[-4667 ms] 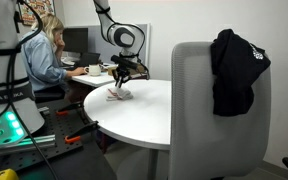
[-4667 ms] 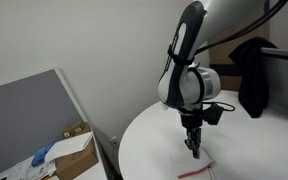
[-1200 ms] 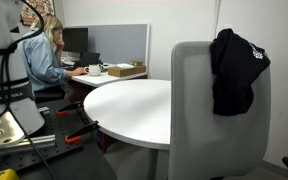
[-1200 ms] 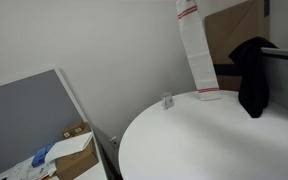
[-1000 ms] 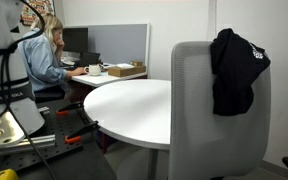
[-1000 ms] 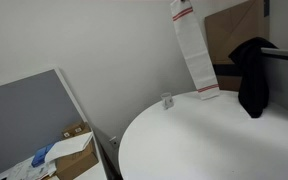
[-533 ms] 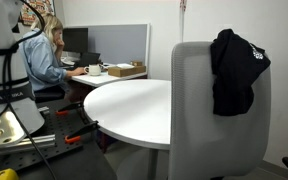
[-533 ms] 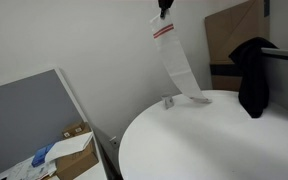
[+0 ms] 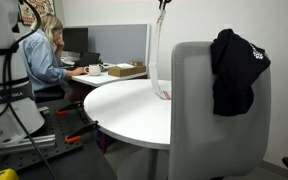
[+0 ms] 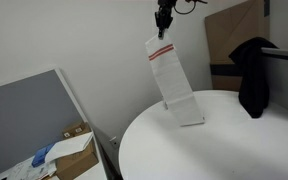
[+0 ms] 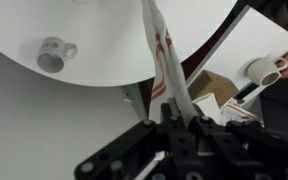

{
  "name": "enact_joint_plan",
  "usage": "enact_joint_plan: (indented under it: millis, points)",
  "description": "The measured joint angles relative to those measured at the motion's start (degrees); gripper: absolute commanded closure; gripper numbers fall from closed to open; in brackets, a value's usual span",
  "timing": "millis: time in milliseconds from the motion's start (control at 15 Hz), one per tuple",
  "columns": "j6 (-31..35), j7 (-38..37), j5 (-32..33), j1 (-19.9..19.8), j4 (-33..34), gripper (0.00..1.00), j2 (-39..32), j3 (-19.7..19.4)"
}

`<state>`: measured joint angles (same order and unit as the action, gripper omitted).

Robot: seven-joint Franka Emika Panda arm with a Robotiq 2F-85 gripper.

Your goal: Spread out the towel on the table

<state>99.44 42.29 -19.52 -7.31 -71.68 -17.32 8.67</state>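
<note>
The towel's lower end is resting on the tabletop while its length still hangs, so my gripper should next move back and down over the table's near side to let go.
The towel (image 10: 171, 80) is white with a red stripe near its top. It hangs long and straight from my gripper (image 10: 164, 27), and its lower end rests on the round white table (image 10: 184, 145). In an exterior view the towel (image 9: 158, 55) hangs as a thin strip from the gripper (image 9: 162, 5) at the top edge, reaching the table (image 9: 134, 115). In the wrist view the towel (image 11: 164, 60) runs from between the black fingers (image 11: 199, 135) down to the tabletop. The gripper (image 11: 180, 125) is shut on the towel's upper end.
A small white cup (image 11: 52, 53) stands on the table near the edge. A grey chair (image 9: 219, 110) with a black garment (image 9: 236, 65) stands at the table. A person (image 9: 42, 55) sits at a desk behind. Cardboard boxes (image 10: 74, 150) lie on the desk.
The gripper has risen with the hanging towel and moved sideways. Only the towel's lower end now rests on the table.
</note>
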Motion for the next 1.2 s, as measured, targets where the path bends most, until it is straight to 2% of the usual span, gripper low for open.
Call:
enact_joint_plan:
  millis: [533,867,1200]
  points:
    - [11.8,10.2,2.1,2.3,-25.4,0.98,4.3,-0.2]
    - [12.6,15.8,1.4,4.2,-41.2,0.98,10.3,-0.2]
    - [12.6,19.8,-0.7,6.8,-56.9,0.98,19.9,-0.4]
